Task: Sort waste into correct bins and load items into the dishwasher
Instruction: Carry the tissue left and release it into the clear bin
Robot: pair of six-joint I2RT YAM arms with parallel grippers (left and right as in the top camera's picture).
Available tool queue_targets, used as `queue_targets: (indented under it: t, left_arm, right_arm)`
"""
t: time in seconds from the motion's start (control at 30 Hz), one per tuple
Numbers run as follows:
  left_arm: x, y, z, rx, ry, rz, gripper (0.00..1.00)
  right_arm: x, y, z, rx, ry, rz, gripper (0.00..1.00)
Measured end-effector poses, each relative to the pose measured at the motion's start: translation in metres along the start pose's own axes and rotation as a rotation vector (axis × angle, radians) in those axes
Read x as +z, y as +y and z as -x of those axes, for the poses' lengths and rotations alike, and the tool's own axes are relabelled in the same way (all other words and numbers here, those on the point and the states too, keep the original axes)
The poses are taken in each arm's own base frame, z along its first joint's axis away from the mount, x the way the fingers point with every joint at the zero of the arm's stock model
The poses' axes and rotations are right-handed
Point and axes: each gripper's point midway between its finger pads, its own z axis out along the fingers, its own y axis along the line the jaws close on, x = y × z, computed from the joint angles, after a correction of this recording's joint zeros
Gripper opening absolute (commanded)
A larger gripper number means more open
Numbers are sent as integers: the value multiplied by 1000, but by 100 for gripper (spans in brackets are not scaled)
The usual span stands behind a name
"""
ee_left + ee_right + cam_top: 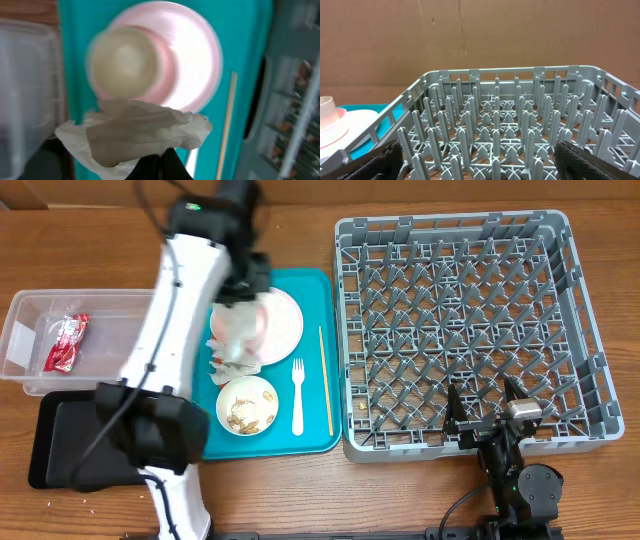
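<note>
Next, my left gripper swings over the clear tub beside the red wrapper, because that tub already holds waste like this napkin [235, 338].
My left gripper [243, 298] hangs over the teal tray, shut on a crumpled white paper napkin [235, 338] that dangles above the tray. In the left wrist view the closed jaws [162, 165] pinch the napkin [135, 132] at its near edge. Below it are the pale pink plate [192, 65] and a small whitish cup [125, 62] resting on it. A patterned bowl [247, 404] with food bits, a white fork [297, 395] and a chopstick [325, 380] lie on the tray. My right gripper [485, 408] is open and empty at the front edge of the grey rack [465, 330].
The clear tub [30, 330] at the left holds a red wrapper [67, 342]. The flat black tray [70, 442] lies in front of it. The teal tray [315, 285] sits between the tub and the rack. My left arm crosses the tub's right end.
</note>
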Motion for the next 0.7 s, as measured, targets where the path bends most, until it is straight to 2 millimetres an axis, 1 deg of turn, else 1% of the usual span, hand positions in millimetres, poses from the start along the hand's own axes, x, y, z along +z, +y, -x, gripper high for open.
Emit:
queue_targets:
  t: [0.03, 0.07, 0.13, 0.17, 0.3, 0.33, 0.4, 0.43, 0.5, 0.53, 0.6, 0.67, 0.7]
  left_arm:
    - [0, 8, 2, -19, 0, 6, 4]
    - [-1, 32, 9, -76, -4, 16, 4]
    - [-2, 70, 18, -166, -11, 32, 4]
    - [-4, 100, 22, -239, -17, 45, 4]
    - [-9, 172, 27, -405, -47, 74, 4]
    - [-10, 186, 29, -435, -60, 80, 4]
    - [-11, 219, 35, -504, -107, 93, 4]
    - [-9, 232, 34, -534, -113, 98, 4]
    - [-3, 249, 34, -568, -125, 106, 4]
    - [5, 262, 31, -597, -126, 114, 4]
    - [19, 277, 28, -625, -125, 124, 4]
    - [31, 285, 20, -644, -106, 128, 4]
    - [35, 288, 16, -653, -94, 130, 7]
  right_arm:
    - [0, 0, 0, 0, 0, 0, 100]
    - [0, 0, 0, 0, 0, 1, 100]
    - [0, 0, 0, 0, 0, 0, 100]
    - [0, 0, 0, 0, 0, 0, 100]
    - [0, 0, 0, 0, 0, 0, 100]
    - [0, 0, 0, 0, 0, 0, 100]
    - [0, 0, 0, 0, 0, 0, 100]
    - [0, 0, 0, 0, 0, 0, 100]
    - [0, 0, 0, 0, 0, 0, 100]
    - [0, 0, 0, 0, 0, 0, 100]
    - [0, 0, 0, 0, 0, 0, 100]
    - [0, 0, 0, 0, 0, 1, 100]
    - [0, 0, 0, 0, 0, 0, 100]
